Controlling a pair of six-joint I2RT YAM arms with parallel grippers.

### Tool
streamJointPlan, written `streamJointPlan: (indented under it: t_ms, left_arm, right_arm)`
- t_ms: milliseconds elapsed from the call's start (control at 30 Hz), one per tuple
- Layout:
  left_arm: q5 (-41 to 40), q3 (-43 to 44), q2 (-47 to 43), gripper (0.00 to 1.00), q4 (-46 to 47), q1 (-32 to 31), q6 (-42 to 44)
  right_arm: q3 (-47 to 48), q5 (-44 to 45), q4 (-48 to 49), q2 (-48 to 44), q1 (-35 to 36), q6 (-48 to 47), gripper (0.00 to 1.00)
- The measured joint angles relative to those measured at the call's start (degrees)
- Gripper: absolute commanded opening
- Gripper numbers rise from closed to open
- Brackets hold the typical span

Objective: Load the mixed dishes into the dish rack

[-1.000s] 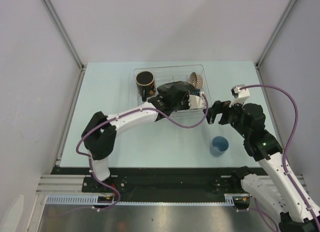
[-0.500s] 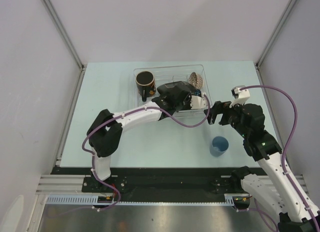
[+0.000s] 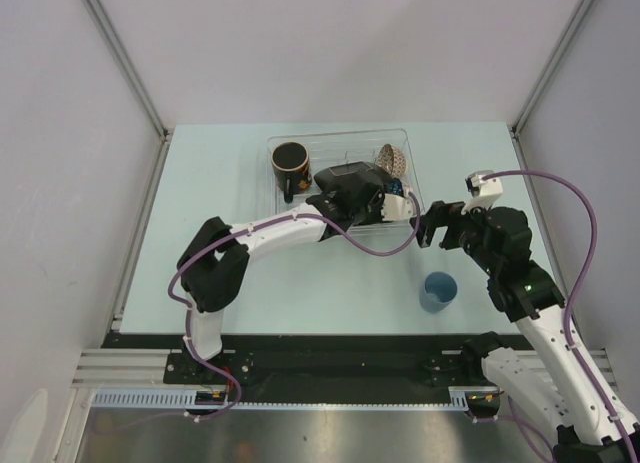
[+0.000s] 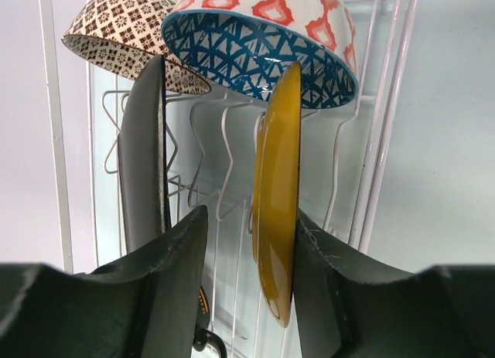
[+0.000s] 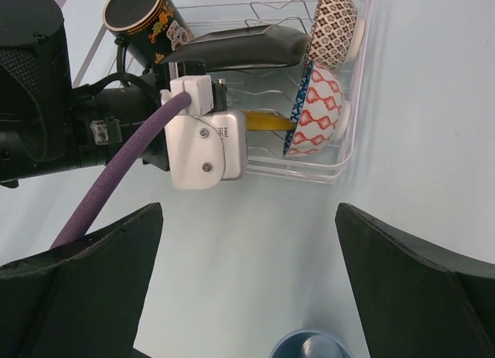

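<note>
I will move my right gripper back and down until its fingers are on both sides of the cup's rim (image 3: 427, 284) (image 5: 281, 345), with one finger inside, because the light blue cup stands with its open side up.
In the left wrist view the yellow-brown saucer (image 4: 278, 196) stands on edge in the dish rack (image 4: 387, 103), between the jaws of my left gripper (image 4: 249, 219). It touches the right finger, and a clear gap separates it from the left finger. The black plate (image 4: 143, 165) stands on edge to its left. The blue patterned bowl (image 4: 263, 52) and beige patterned bowl (image 4: 116, 33) lean behind. The dark cup (image 3: 290, 161) sits in the rack's left end. My right gripper (image 5: 247, 296) hangs open above the table, with the light blue cup (image 5: 313, 346) just below it.
The dish rack (image 3: 400, 138) sits at the table's far middle. The left arm's wrist (image 5: 205, 141) and purple cable (image 5: 116, 184) lie between the right gripper and the rack. The light blue cup (image 3: 438, 291) stands alone on the table at near right.
The left gripper's jaws have parted, freeing the saucer on one side. The left arm has shifted slightly over the rack. The right arm has hardly moved.
</note>
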Motion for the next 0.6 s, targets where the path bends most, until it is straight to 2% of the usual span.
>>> streamJointPlan:
  t_ms: [267,300,467,600]
  left_arm:
    - [-0.46,1.88,-0.42,0.50,-2.78,-0.26,-0.02]
    - [-0.46,1.88,-0.87,0.55,-3.54,-0.31,-0.02]
    - [-0.17,1.44,-5.79,0.57,-7.19,-0.46,-0.02]
    - [0.61,1.05,-11.56,0.56,-9.05,-0.48,-0.28]
  right_arm:
    - [0.00,0.50,-0.09,-0.98,-0.09,0.33,1.00]
    - [0.00,0.83,-0.46,-0.70,-0.09,0.37,1.00]
    - [0.02,5.20,-6.36,4.74,0.11,3.82,1.00]
    - [-1.05,10.91,-12.85,10.14,4.31,7.91,1.00]
